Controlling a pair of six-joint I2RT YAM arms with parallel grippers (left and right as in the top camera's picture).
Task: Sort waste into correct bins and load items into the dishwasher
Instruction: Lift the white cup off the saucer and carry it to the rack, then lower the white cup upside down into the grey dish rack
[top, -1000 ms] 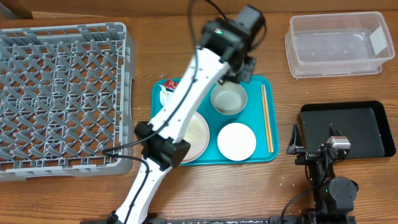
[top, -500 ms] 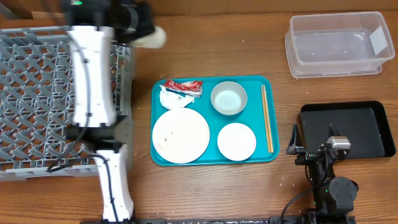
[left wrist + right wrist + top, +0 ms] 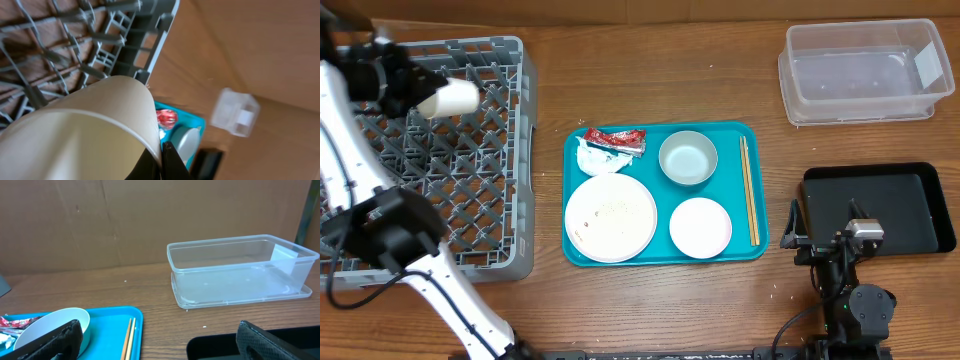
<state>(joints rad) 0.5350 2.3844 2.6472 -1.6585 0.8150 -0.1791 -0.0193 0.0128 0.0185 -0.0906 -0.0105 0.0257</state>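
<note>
My left gripper will next move down and back to set the cup (image 3: 452,97) among the rack's grey wires, then release the cup's rim, as the cup still hangs above them.
My left gripper (image 3: 420,92) is shut on the rim of the small white cup (image 3: 452,97), held on its side above the far part of the grey dish rack (image 3: 440,200). In the left wrist view the black fingertips (image 3: 170,162) pinch the cup's wall (image 3: 85,130). On the teal tray (image 3: 745,250) lie the red sauce packet (image 3: 616,139), the crumpled napkin (image 3: 594,159), the large white plate (image 3: 611,217) with rice crumbs, the grey bowl (image 3: 688,158), the small white dish (image 3: 700,226) and the chopsticks (image 3: 748,190). My right gripper (image 3: 826,222) is open and empty at the black tray's left edge.
The clear tub (image 3: 860,70) with a white label stands at the back right, and the black tray (image 3: 895,205) sits in front of it. In the right wrist view the tub (image 3: 240,270) lies ahead, with the bowl (image 3: 55,325) and chopsticks (image 3: 128,339) to the left.
The left arm swung left from above the teal tray to over the rack, carrying the white cup. The right arm has not moved.
</note>
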